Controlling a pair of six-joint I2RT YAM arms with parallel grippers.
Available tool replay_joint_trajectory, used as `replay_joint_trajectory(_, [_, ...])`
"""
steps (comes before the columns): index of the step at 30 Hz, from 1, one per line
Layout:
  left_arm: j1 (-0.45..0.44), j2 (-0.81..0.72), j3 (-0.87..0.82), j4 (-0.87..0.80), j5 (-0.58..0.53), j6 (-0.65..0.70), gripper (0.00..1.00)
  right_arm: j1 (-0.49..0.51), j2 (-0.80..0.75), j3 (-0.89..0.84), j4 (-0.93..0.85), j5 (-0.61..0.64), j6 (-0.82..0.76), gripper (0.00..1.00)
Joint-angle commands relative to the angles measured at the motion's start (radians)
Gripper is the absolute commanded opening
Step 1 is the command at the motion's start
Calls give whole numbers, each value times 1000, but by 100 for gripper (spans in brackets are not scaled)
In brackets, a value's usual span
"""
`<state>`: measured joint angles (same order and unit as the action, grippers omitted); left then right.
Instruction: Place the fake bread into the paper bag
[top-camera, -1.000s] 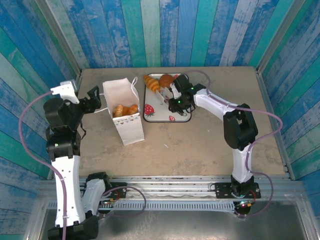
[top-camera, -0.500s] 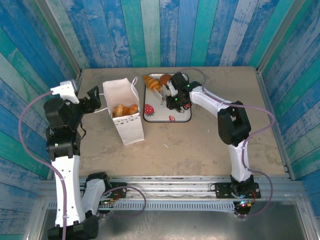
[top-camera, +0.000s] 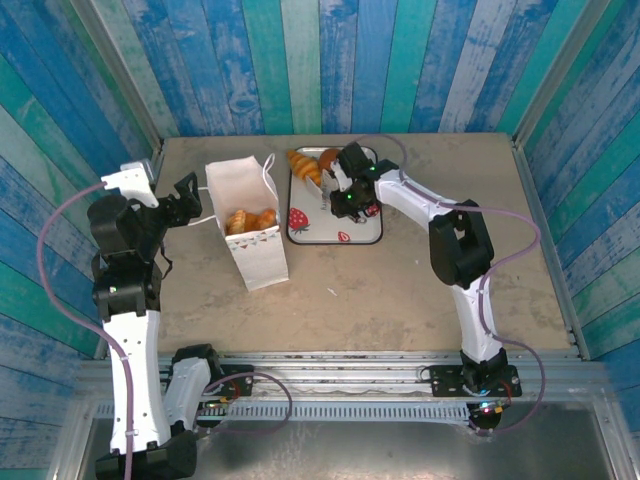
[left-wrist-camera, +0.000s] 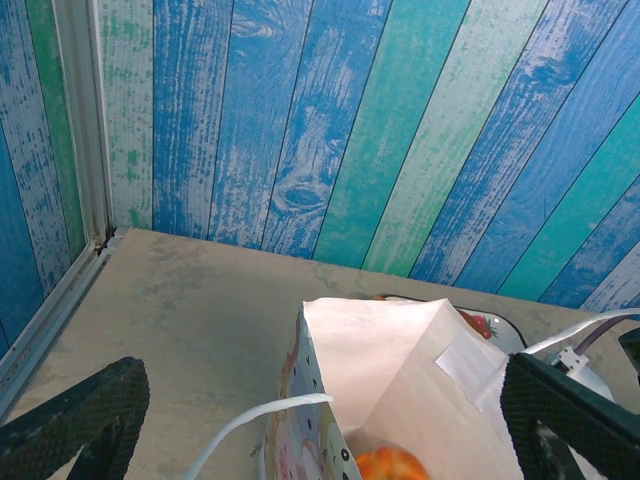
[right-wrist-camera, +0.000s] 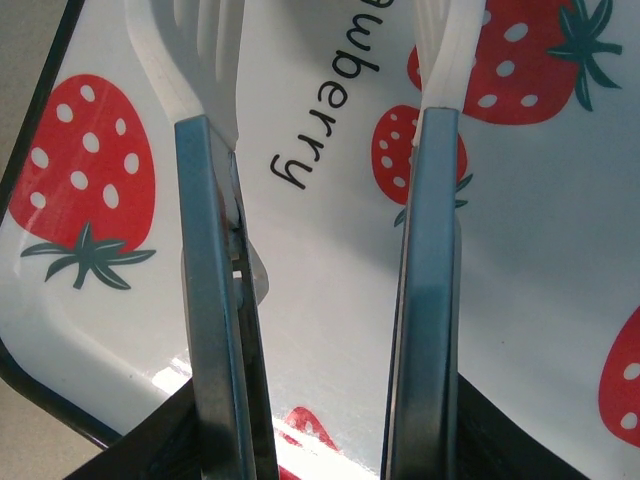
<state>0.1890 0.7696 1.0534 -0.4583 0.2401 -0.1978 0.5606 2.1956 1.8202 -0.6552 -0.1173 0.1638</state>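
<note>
I should next move my right gripper back a little and close the tongs' white tips around the croissant's near end, as they already stand apart beside it.
The paper bag stands open left of the tray, with golden fake bread lying inside. In the left wrist view I look into the bag at one orange piece. A croissant and a brown bun sit at the tray's far left corner. My left gripper is open beside the bag's left wall, its fingers wide apart. My right gripper is shut on metal tongs with white tips, low over the tray. The tongs stand apart with nothing between them.
The strawberry-print tray lies at the table's back centre. Blue and green plank walls close in the table on three sides. A white cord handle sticks out from the bag's left side. Bare table stretches in front of the bag and right of the tray.
The right arm has swung left and slightly back over the tray, its elbow shifting left. The left arm and the bag have not moved.
</note>
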Motion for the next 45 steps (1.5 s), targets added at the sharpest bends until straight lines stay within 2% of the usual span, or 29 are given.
replay_joint_trajectory(1, [3,2,4,-8,-12,15,94,4,33,47,-14,-15,-16,47])
replay_joint_trajectory(13, [4,5,0,-8,-17,15,94,12,78,96,-26,-18,-29,46])
replay_joint_trajectory(19, [4,4,1,-11,-23,19,94,18,80,102,-27,-16,-31,38])
replay_joint_trajectory(25, [4,5,0,-11,-25,18,94,19,42,89,-22,-7,-32,22])
replay_joint_trajectory(30, [3,4,-1,-12,-26,18,94,20,-22,32,-1,12,-24,9])
replay_joint_trajectory(36, [4,3,2,-13,-25,14,94,19,-141,-102,60,16,7,2])
replay_joint_trajectory(45, [4,5,8,-9,-16,2,94,27,-383,-335,127,48,50,1])
